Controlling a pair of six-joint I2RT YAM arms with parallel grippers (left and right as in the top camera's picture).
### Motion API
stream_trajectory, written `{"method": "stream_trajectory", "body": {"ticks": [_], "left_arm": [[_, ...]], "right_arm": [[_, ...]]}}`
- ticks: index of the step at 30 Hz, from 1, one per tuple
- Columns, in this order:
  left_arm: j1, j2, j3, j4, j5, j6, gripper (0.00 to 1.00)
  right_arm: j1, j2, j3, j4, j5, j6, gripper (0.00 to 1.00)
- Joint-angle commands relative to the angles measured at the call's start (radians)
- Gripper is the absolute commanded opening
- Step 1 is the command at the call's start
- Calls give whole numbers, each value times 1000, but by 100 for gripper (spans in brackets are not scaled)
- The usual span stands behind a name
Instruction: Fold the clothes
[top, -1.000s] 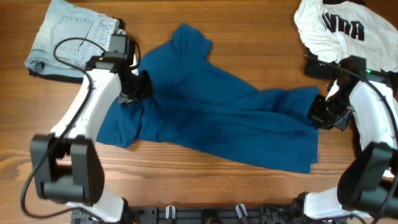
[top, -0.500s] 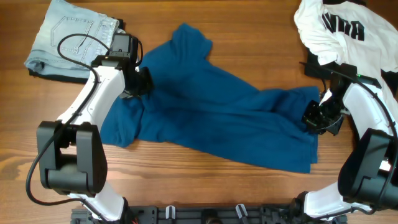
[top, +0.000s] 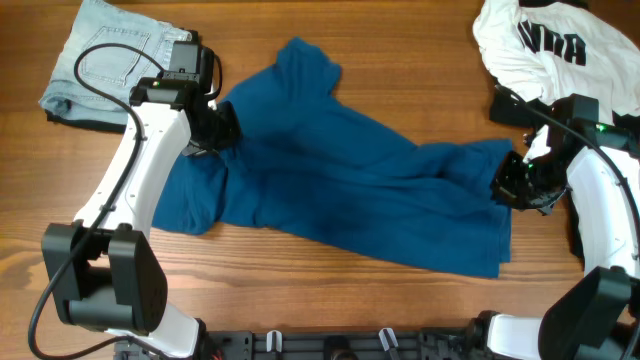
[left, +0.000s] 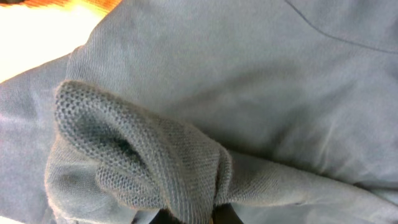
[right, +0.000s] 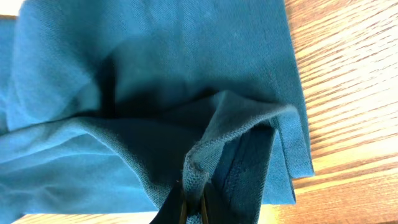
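The shirt is rumpled. I should next move my left gripper up away from the shirt's middle, then down, and let go of the fold over the shirt's edge by the jeans (left: 38, 78).
The dark-blue short-sleeved shirt (top: 340, 185) lies spread and rumpled across the middle of the wooden table. My left gripper (top: 213, 135) is shut on a bunched fold at the shirt's left side; the fold fills the left wrist view (left: 186, 180). My right gripper (top: 508, 185) is shut on a pinched fold at the shirt's right edge, which shows in the right wrist view (right: 194, 186). The white shirt with black lettering (top: 560, 45) lies crumpled at the back right corner. A black piece (top: 515, 108) shows under its near edge.
Folded light-blue jeans (top: 115, 55) lie at the back left, on a dark piece. Bare wooden table (top: 330, 290) runs along the front edge, and more shows in the right wrist view (right: 348, 93).
My left gripper has shifted slightly back and left with the fold in it. My right gripper has moved a little right with its fold. The shirt's outline is almost unchanged.
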Motion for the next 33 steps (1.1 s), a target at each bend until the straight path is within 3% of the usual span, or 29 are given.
{"method": "stream_trajectory", "body": {"ticks": [1, 7, 10, 14, 19, 24, 28, 33], "left_arm": [[-1, -63, 74, -45, -14, 35, 4], [-2, -231, 259, -242, -12, 60, 4], [-2, -329, 259, -396, 21, 56, 4], [-2, -373, 259, -554, 20, 53, 4], [-2, -330, 256, -482, 30, 53, 4], [-2, -237, 256, -525, 31, 61, 4], [0, -146, 255, -545, -29, 61, 4], [56, -53, 255, -515, -51, 61, 4]], "right_arm": [[-4, -115, 94, -25, -27, 1, 4], [-4, -327, 317, -251, -16, 2, 4], [-4, -410, 331, -415, -9, 36, 4], [-4, -480, 290, -425, -53, 71, 4], [-4, -428, 275, -407, 26, 56, 4], [-4, -383, 238, -425, 26, 51, 4], [-4, -365, 57, -399, 23, 52, 4], [-5, -343, -174, -215, -58, 156, 4]]}}
